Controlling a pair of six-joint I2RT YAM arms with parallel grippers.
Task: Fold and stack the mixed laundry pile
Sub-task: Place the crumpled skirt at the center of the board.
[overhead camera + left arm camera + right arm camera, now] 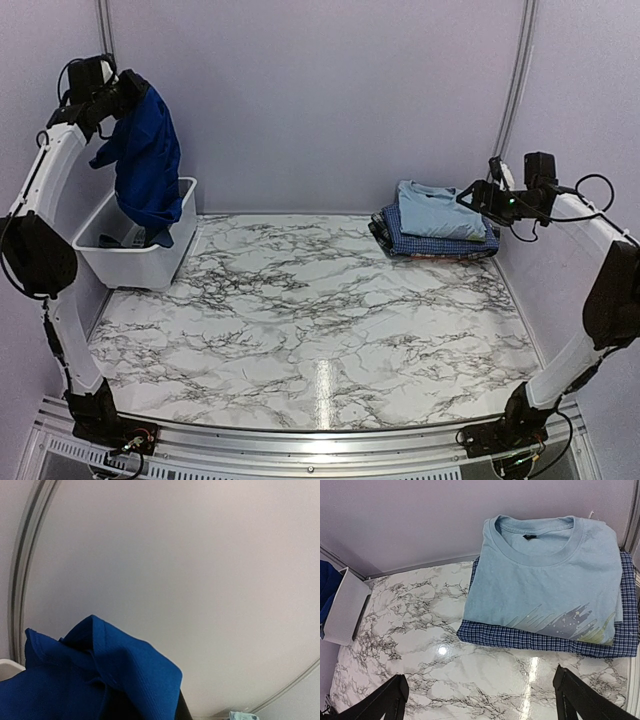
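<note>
The middle of the marble table top (300,290) is bare, so next my left gripper will lift, swing to the right in the top view and release the garment over it.
A royal blue garment (148,170) hangs from my left gripper (128,95), which is raised high at the far left and shut on the cloth's top. Its lower end dangles into the white bin (150,262). In the left wrist view the blue cloth (90,680) covers the fingers. At the far right a folded light blue T-shirt (438,210) lies on a folded navy small-check shirt (440,243). My right gripper (470,195) hovers open just above that stack. In the right wrist view the T-shirt (545,580) and check shirt (540,642) lie beyond the gripper (480,675).
The bin stands at the table's left edge against the back wall, with some dark cloth inside it. The marble table top (320,310) stretches between bin and stack. The side wall rises close beside the stack on the right.
</note>
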